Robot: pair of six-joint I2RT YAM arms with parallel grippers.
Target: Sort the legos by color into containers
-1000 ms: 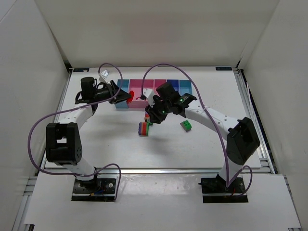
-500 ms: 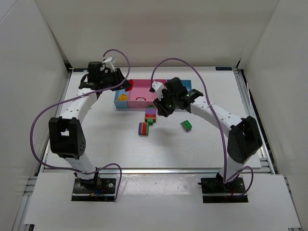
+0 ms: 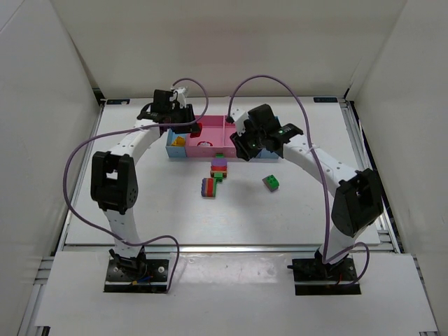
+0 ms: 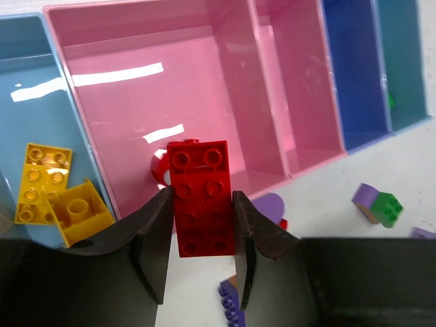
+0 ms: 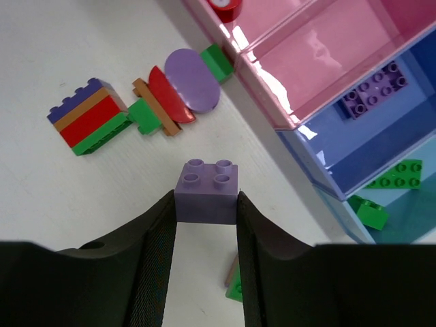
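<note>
The left gripper eases down next toward the first pink compartment below, where a red round piece (image 4: pixel 159 170) lies, clear of the compartment's near side. The red lego then gets released.
My left gripper (image 4: pixel 201 235) is shut on a red lego (image 4: pixel 201 197) above the inside of the first pink compartment (image 4: pixel 157 95), which holds a red round piece (image 4: pixel 159 170). Two yellow legos (image 4: pixel 44 180) lie in the light blue compartment on the left. My right gripper (image 5: pixel 206 208) is shut on a purple lego (image 5: pixel 206 191) over the table, just in front of the dark blue compartment (image 5: pixel 354 136), where a purple lego (image 5: pixel 371 95) lies. Green legos (image 5: pixel 398 174) lie in the end light blue compartment. In the top view the compartments (image 3: pixel 210 157) sit under the left gripper (image 3: pixel 185 127).
Loose legos lie on the table in front of the tray: a striped stack (image 3: pixel 208 187), a cluster with a purple round piece (image 3: pixel 219 166) and a green brick (image 3: pixel 271 183). White walls stand around the table. Purple cables arch over both arms.
The left arm swung right along the tray, carrying the red lego from the left end to the first pink compartment. The right gripper moved from the loose cluster toward the tray with the purple lego.
</note>
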